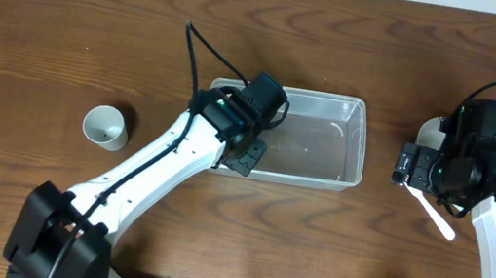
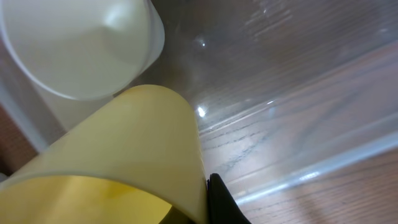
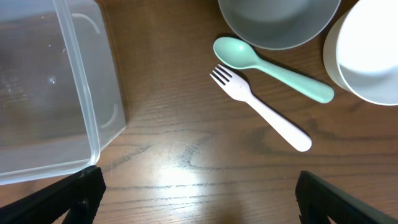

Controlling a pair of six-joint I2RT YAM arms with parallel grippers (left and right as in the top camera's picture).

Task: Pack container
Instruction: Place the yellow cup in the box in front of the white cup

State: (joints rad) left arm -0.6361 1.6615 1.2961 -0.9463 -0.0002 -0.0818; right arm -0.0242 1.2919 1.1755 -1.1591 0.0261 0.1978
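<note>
My left gripper moves deeper down into the container's end next and releases the pale yellow cup's rim, since the whitish cup (image 2: 81, 43) leaves the container's bottom free beside it.
The clear container (image 1: 311, 144) stands at the middle of the table. My left gripper (image 1: 246, 151) is down inside its left end, shut on the rim of a pale yellow cup (image 2: 124, 155). One black finger (image 2: 222, 200) presses the cup's outer wall. A whitish cup (image 2: 81, 43) stands just beyond it inside the container (image 2: 298, 93). My right gripper (image 1: 408, 170) hovers right of the container, open (image 3: 199, 205) over bare wood, holding nothing. From overhead the arm hides both cups.
A grey cup (image 1: 107, 126) stands at the left. By the right arm lie a teal spoon (image 3: 267, 65) and a white fork (image 3: 261, 109), with a grey bowl (image 3: 280, 22) and a white bowl (image 3: 367, 56) beyond. The container's corner (image 3: 93, 124) is close to my right gripper's left finger.
</note>
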